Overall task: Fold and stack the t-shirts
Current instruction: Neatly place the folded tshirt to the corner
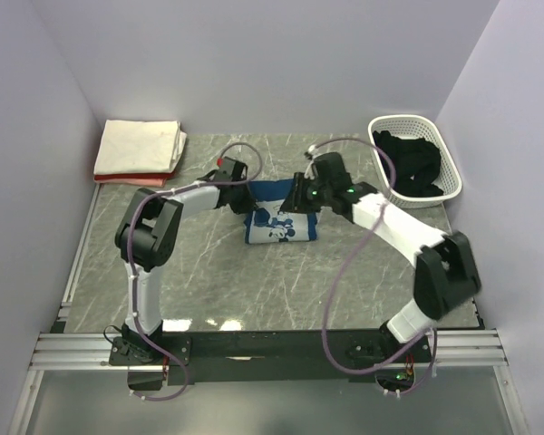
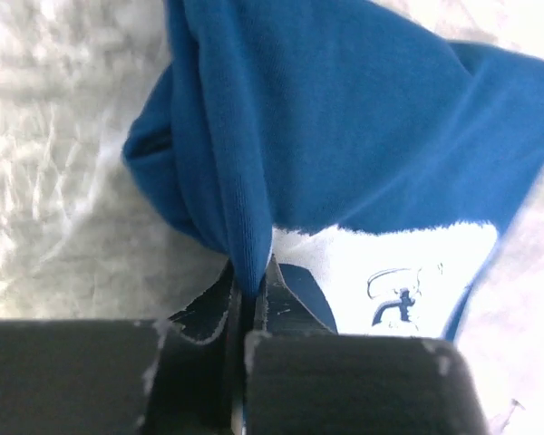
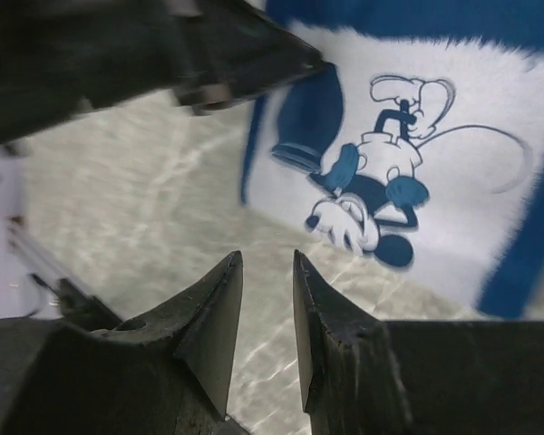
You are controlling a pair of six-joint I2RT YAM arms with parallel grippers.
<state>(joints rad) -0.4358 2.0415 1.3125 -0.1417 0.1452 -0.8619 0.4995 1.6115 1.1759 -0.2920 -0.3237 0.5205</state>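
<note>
I will next lift the blue t-shirt (image 1: 282,225) with my left gripper, outward and to the left in the top view, and let go of it on top of the cream-white t-shirt (image 1: 138,147), because folded t-shirts lie there.
The navy blue t-shirt (image 1: 282,225) with its white printed graphic lies partly folded at the table's middle. My left gripper (image 1: 246,196) is at its left edge, and in the left wrist view it (image 2: 250,281) is shut on a raised fold of the blue cloth (image 2: 344,127). My right gripper (image 1: 301,192) hangs at the shirt's upper right. It (image 3: 267,258) stands open over bare table beside the graphic (image 3: 390,181), with nothing between its fingers. Folded cream-white (image 1: 141,141) and pink-red (image 1: 127,176) t-shirts are stacked at the far left. A black t-shirt (image 1: 408,163) fills the basket.
The white lattice basket (image 1: 447,154) stands at the far right corner by the wall. The grey marble tabletop (image 1: 254,281) spreads between the shirt and the arm bases. Walls close in on the left, back and right. The left arm's fingers (image 3: 245,63) show in the right wrist view.
</note>
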